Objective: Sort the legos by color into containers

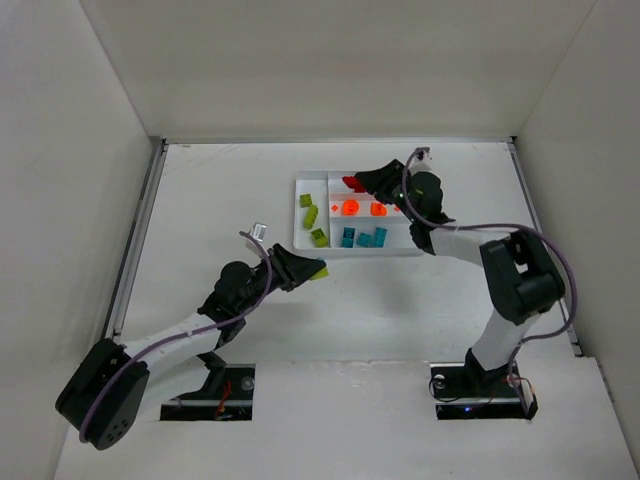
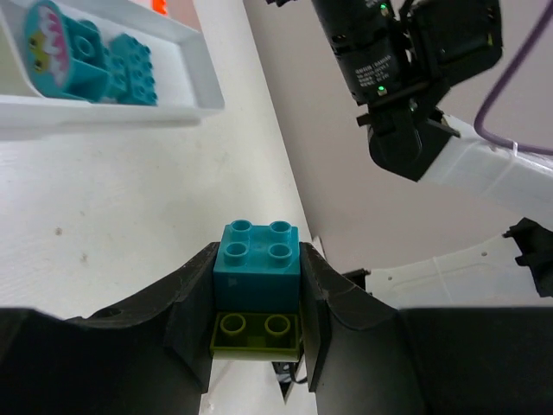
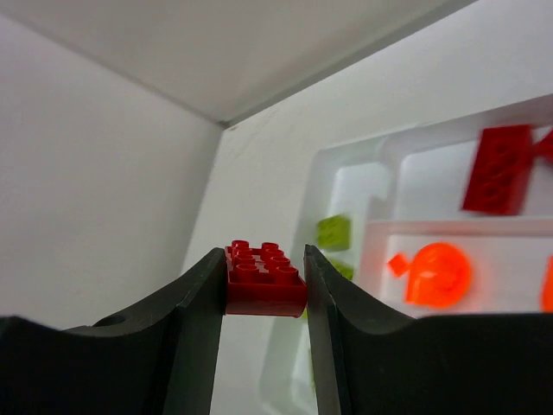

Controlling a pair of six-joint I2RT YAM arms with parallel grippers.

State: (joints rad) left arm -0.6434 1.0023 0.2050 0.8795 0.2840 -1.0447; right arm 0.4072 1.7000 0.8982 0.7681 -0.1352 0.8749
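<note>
I will next lower my right gripper outward toward the far section's empty end (image 3: 432, 183) below it. There I will release the flat red lego (image 3: 262, 277) next to the matching red brick.
My left gripper (image 2: 257, 294) is shut on a teal lego (image 2: 257, 259) that sits stacked on a lime green lego (image 2: 256, 333). In the top view it hovers (image 1: 305, 268) just in front of the white tray's (image 1: 360, 252) near left corner. My right gripper (image 3: 263, 285) is shut on a flat red lego (image 3: 262, 277), which it holds (image 1: 352, 183) over the tray's far section. The containers hold green legos (image 1: 311, 215) in the left section, orange pieces (image 1: 351, 207) in the middle row, teal legos (image 1: 364, 238) in the near row and a red brick (image 3: 498, 169) in the far row.
The right arm (image 2: 406, 78) reaches across over the tray's right side. White walls enclose the table on three sides. Both arm bases stand at the near edge.
</note>
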